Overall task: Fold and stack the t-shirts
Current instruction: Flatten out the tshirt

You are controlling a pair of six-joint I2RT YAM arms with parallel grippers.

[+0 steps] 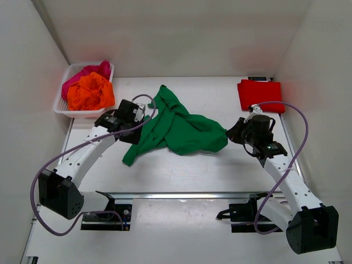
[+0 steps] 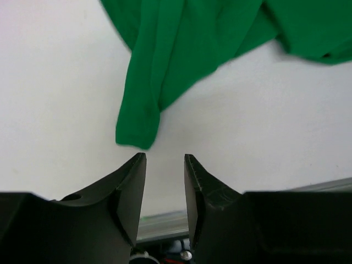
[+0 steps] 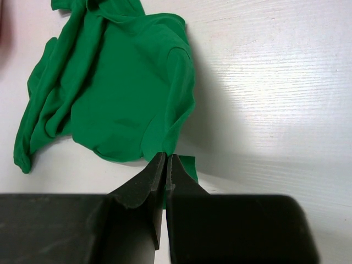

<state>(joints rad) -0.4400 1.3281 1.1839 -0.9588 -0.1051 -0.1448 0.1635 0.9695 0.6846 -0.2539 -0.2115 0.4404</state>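
Observation:
I should move my left gripper back and down onto the green t-shirt's near sleeve tip (image 1: 128, 159) (image 2: 137, 136), because that tip is below and back of the gripper and sticks out clear of the bunched cloth.
A crumpled green t-shirt (image 1: 176, 126) lies mid-table; it also shows in the left wrist view (image 2: 181, 49) and the right wrist view (image 3: 115, 93). My right gripper (image 1: 234, 132) (image 3: 166, 159) is shut on the shirt's right edge, green cloth pinched between the fingers. My left gripper (image 1: 144, 113) (image 2: 165, 165) is open and empty, hovering at the shirt's left side, with a sleeve tip just beyond its fingertips. A folded red t-shirt (image 1: 259, 94) lies at the back right.
A white basket (image 1: 65, 105) at the back left holds crumpled orange (image 1: 91, 92) and pink (image 1: 82, 74) shirts. White walls enclose the table on three sides. A metal rail (image 1: 181, 193) runs along the near edge.

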